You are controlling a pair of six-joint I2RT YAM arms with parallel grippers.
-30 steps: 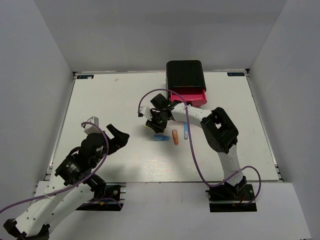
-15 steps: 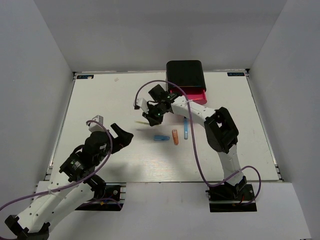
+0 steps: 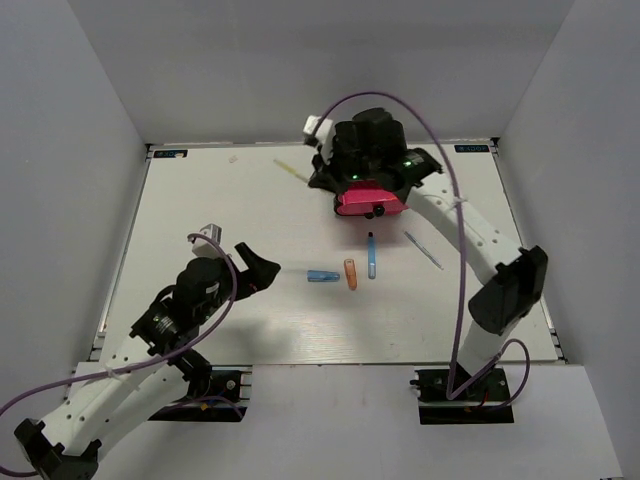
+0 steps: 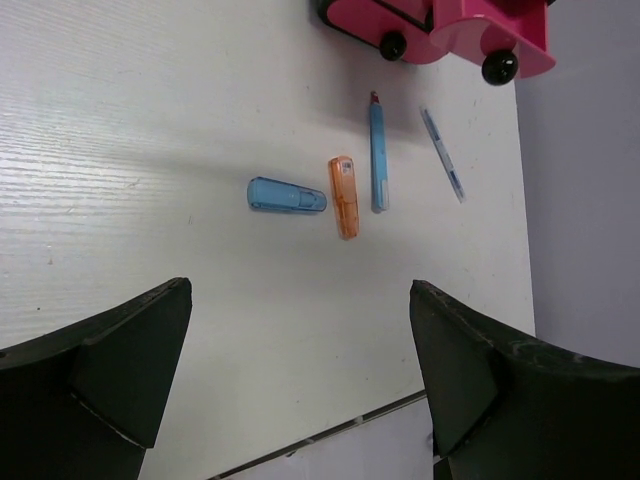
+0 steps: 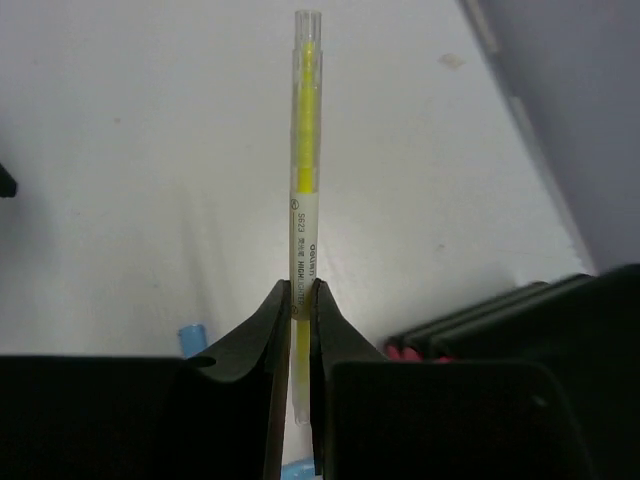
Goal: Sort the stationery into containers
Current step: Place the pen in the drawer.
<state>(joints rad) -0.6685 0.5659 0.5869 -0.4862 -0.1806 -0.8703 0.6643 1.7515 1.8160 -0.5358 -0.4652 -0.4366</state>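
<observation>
I should next carry the stick over the open pink drawer [image 3: 372,200], lower it and let it go, because the drawer is below my right gripper and to its right in the top view.
My right gripper [image 3: 316,179] is shut on the yellow-green stick [image 3: 291,170], held in the air at the left front corner of the black cabinet [image 3: 368,143]. In the right wrist view the stick [image 5: 303,150] runs straight out from between the closed fingers of that gripper [image 5: 298,300]. A pink drawer [image 3: 372,200] stands out from the cabinet. On the table lie the light-blue cylinder [image 3: 322,275], orange cylinder [image 3: 350,273], blue pen [image 3: 371,255] and grey-blue stick [image 3: 423,250]. My left gripper [image 3: 255,272] is open and empty, left of the light-blue cylinder [image 4: 287,194]. No pink-red stick shows.
The left wrist view shows pink drawer fronts [image 4: 440,30] with black knobs [image 4: 498,66] at the far side, and the orange cylinder [image 4: 345,196], pen [image 4: 379,155] and grey-blue stick [image 4: 441,155] between. Grey walls enclose the table [image 3: 220,210].
My right gripper has lifted the yellow-green stick off the table and swung back and right to the cabinet, uncovering the grey-blue stick. My left gripper has edged right toward the light-blue cylinder.
</observation>
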